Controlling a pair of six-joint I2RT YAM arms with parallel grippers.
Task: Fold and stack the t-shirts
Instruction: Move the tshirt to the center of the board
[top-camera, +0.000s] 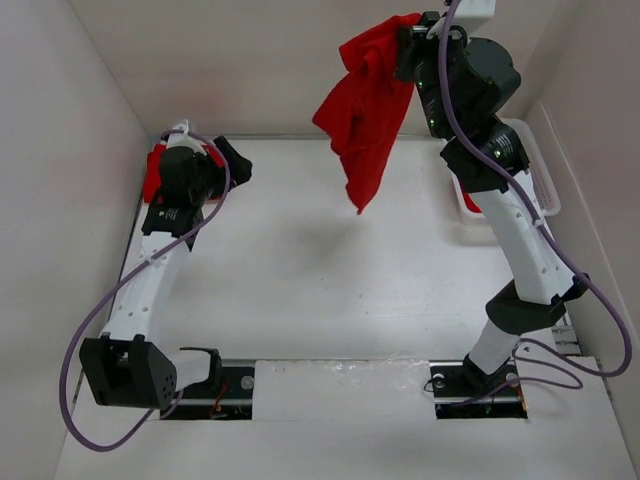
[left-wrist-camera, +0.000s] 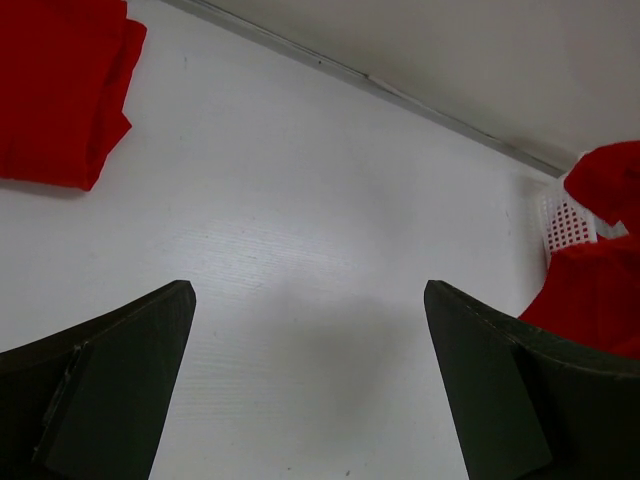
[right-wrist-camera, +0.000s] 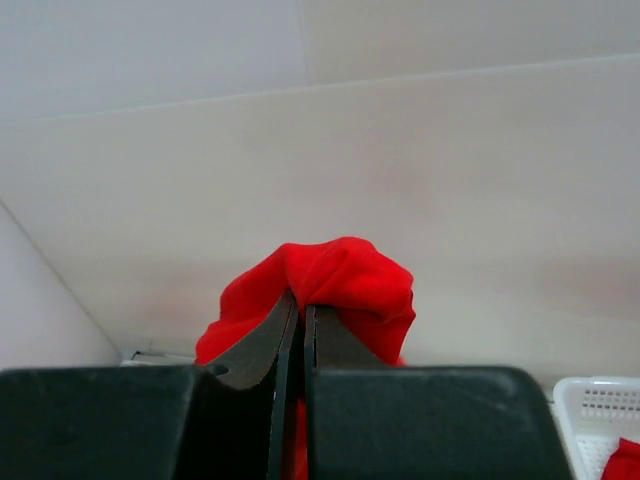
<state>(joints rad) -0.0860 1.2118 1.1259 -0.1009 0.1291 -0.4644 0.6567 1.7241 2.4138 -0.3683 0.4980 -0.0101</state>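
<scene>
The cloth (right-wrist-camera: 340, 280) will be released next by my right gripper, after the gripper lowers toward the open middle of the table and tilts its fingers downward.
My right gripper (top-camera: 408, 38) is raised high at the back and shut on a red t-shirt (top-camera: 362, 105) that hangs bunched and free above the table. In the right wrist view the cloth (right-wrist-camera: 340, 280) bulges over the closed gripper (right-wrist-camera: 302, 308). My left gripper (top-camera: 240, 168) is open and empty near the back left; its fingers (left-wrist-camera: 110, 380) stand wide apart over bare table in the left wrist view. A folded red t-shirt (left-wrist-camera: 60, 90) lies at the back left, partly hidden behind the left arm (top-camera: 152, 178). More red cloth (left-wrist-camera: 600, 290) sits in the white mesh basket (left-wrist-camera: 565, 222).
The white mesh basket (top-camera: 540, 170) stands at the back right behind the right arm, with a bit of red cloth (top-camera: 470, 203) showing. White walls enclose the table on the left, back and right. The arm bases sit at the near edge.
</scene>
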